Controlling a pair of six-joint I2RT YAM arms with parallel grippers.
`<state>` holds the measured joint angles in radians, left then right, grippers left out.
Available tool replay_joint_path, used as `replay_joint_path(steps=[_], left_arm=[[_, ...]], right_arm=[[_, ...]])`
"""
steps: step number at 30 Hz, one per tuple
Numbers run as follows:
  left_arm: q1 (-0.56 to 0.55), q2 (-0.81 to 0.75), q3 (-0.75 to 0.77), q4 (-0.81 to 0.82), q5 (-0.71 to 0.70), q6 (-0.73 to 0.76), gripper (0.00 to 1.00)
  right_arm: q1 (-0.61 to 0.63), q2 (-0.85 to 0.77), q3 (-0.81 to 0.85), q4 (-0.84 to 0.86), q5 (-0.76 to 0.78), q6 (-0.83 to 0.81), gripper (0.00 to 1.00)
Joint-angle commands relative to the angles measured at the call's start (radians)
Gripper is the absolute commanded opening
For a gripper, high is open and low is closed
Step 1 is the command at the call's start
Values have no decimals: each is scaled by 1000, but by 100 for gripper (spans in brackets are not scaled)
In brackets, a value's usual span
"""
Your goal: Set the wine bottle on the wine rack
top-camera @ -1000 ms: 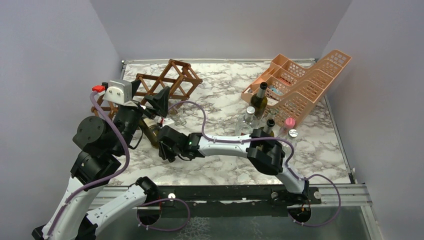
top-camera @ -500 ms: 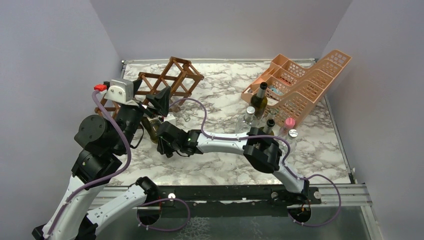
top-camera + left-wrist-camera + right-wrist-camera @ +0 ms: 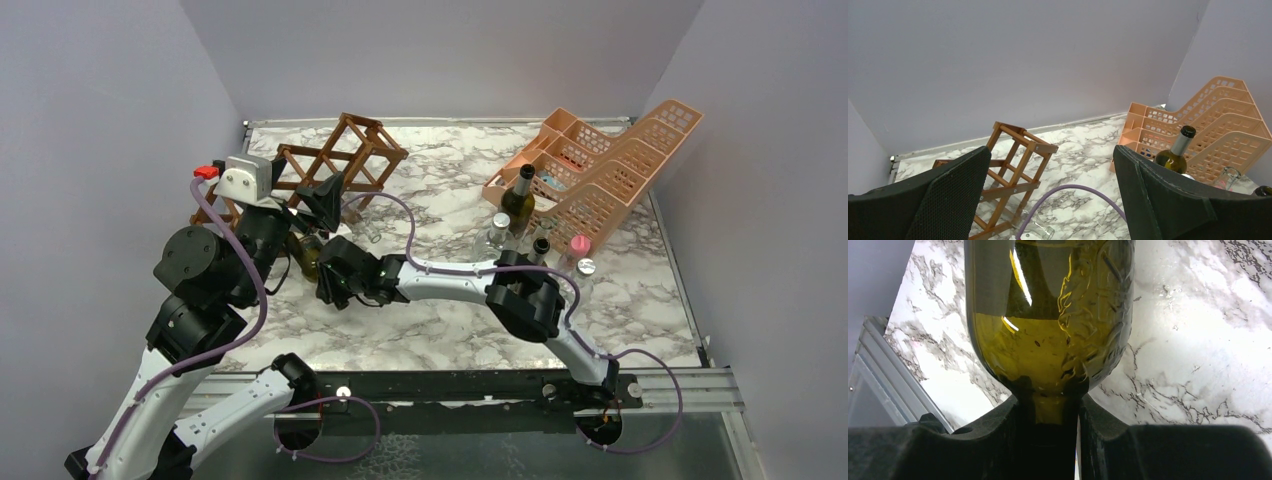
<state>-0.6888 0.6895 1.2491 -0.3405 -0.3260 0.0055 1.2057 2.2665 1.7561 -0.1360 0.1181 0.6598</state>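
Note:
Next, my right gripper moves outward, slides the bottle's body further between the rack's bars and releases the bottle's neck, as the part of the bottle's body nearest the neck still sits short of the wooden rack (image 3: 340, 160).
The wine bottle (image 3: 1048, 315) is olive-green glass with liquid inside. My right gripper (image 3: 1048, 410) is shut on its neck; the body points away from the camera, over the marble. In the top view the right gripper (image 3: 338, 277) holds the bottle (image 3: 305, 255) low at the left, with its bottom end already between the bars of the brown wooden wine rack (image 3: 340, 160). My left gripper (image 3: 300, 192) is open and empty, above the bottle and close to the rack. In the left wrist view the rack (image 3: 1013, 170) lies between the spread fingers (image 3: 948, 200).
A peach-orange plastic basket rack (image 3: 600, 170) stands at the back right. Upright in front of it are a green bottle (image 3: 518, 205), a clear bottle (image 3: 493, 240) and a dark bottle (image 3: 540, 250). A clear glass bottle (image 3: 365, 232) lies near the wooden rack. A purple cable (image 3: 1088, 190) arcs over the marble.
My right gripper has carried the bottle a little farther back, into the wooden rack. The left gripper has shifted slightly back and right and stays open.

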Motion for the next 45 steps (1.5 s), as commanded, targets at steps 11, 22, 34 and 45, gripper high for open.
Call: replay_joint_path(steps=[11,22,34,45], left_arm=[[2,-6,9,1,20,7,99],[1,-12,-1,-1,27,8,99],[2,-13,-8,-3,26,10,99],[2,-16,-12,-3,24,16,99]], right_arm=[[-44,90,208,114,-57,-119,9],[-67,145,284,74,-63,-71,31],[-74,175,305,111,-50,-92,45],[-86,194,317,147,-43,-81,39]])
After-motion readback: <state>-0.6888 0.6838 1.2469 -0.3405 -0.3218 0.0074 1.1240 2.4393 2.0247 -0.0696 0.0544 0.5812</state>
